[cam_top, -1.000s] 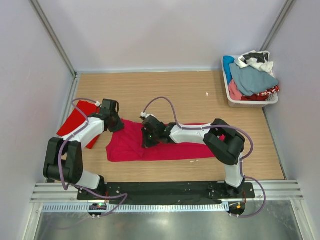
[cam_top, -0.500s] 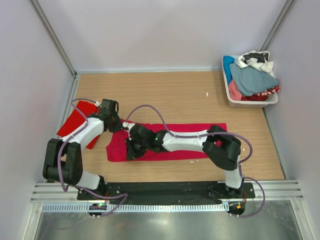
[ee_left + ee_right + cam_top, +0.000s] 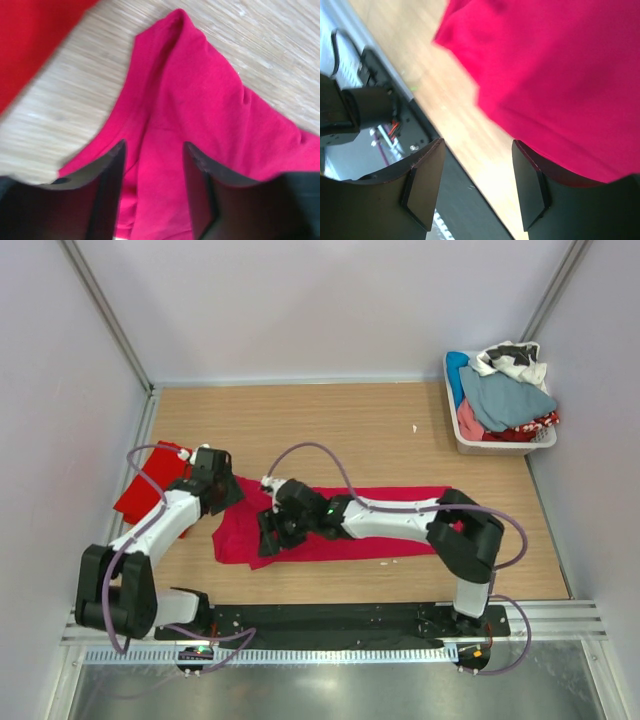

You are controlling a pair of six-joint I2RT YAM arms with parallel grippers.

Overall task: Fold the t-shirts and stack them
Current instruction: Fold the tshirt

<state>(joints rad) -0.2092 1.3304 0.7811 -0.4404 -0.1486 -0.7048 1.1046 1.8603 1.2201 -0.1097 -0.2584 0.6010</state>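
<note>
The crimson shirt's collar lies toward the scarlet shirt (image 3: 30, 40) from the robot's spread fingers, so the left gripper will lower and shift slightly onto that collar next.
The crimson t-shirt (image 3: 235, 535) lies as a long folded strip across the near middle of the table. The scarlet t-shirt (image 3: 145, 490) lies flat at the left wall. My left gripper (image 3: 230, 494) hovers open over the crimson shirt's upper left corner. In the left wrist view the left gripper (image 3: 154, 170) has the crimson cloth (image 3: 200, 100) under its spread jaws, not pinched, and the scarlet shirt (image 3: 30, 40) shows at top left. My right gripper (image 3: 268, 536) stands open above the strip's left end. In the right wrist view the right gripper (image 3: 477, 185) frames bare wood, with the crimson shirt (image 3: 560, 75) beyond.
A white basket (image 3: 455, 430) heaped with mixed clothes stands at the back right corner. Grey walls close in the table on three sides. The black base rail (image 3: 330, 618) runs along the near edge and shows in the right wrist view as the rail (image 3: 375, 105).
Both grippers have opened and let go of the crimson shirt. The right gripper carried the shirt's end leftwards over the strip before opening. The left arm has drawn back a little.
</note>
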